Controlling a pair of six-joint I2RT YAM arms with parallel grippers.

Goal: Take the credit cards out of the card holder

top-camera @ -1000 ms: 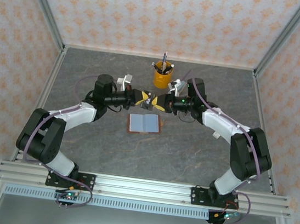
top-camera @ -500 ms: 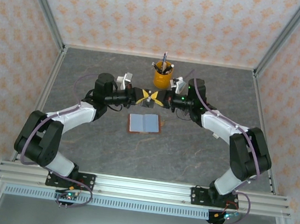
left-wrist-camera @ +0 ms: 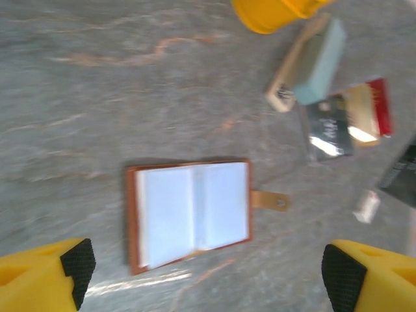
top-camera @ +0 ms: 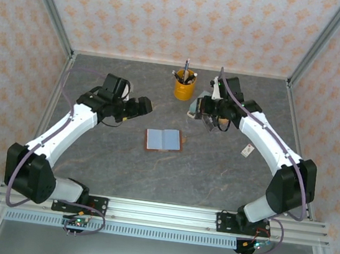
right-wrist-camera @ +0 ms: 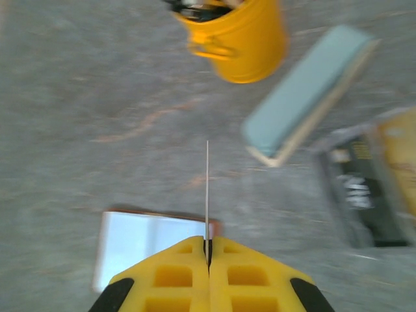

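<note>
The loose cards lie gathered away from the card holder, so the right gripper will next carry the edge-on credit card over the dark card and lower to release it.
The card holder (top-camera: pixel 164 140) lies open and flat on the table, reddish-brown outside and pale blue inside (left-wrist-camera: pixel 188 211), its snap tab (left-wrist-camera: pixel 270 200) pointing right. My right gripper (right-wrist-camera: pixel 208 244) is shut on a thin credit card (right-wrist-camera: pixel 207 188) seen edge-on, above and to the right of the holder (right-wrist-camera: pixel 149 250). In the top view that gripper (top-camera: pixel 198 111) hovers near the yellow cup. Three more cards, one dark (left-wrist-camera: pixel 328 130), one yellow (left-wrist-camera: pixel 361 114) and one red (left-wrist-camera: pixel 380 104), lie together on the table. My left gripper (top-camera: pixel 142 106) stands wide open and empty, left of the holder (left-wrist-camera: pixel 208 276).
A yellow cup (top-camera: pixel 185 86) with pens stands at the back centre. A pale blue oblong block (left-wrist-camera: pixel 315 62) lies beside the loose cards. A small white piece (top-camera: pixel 247 151) lies at the right. Patterned walls close three sides.
Both grippers met over the holder on one card. My left gripper has since opened and drawn back left, while the right one shut on the card and carried it right.
</note>
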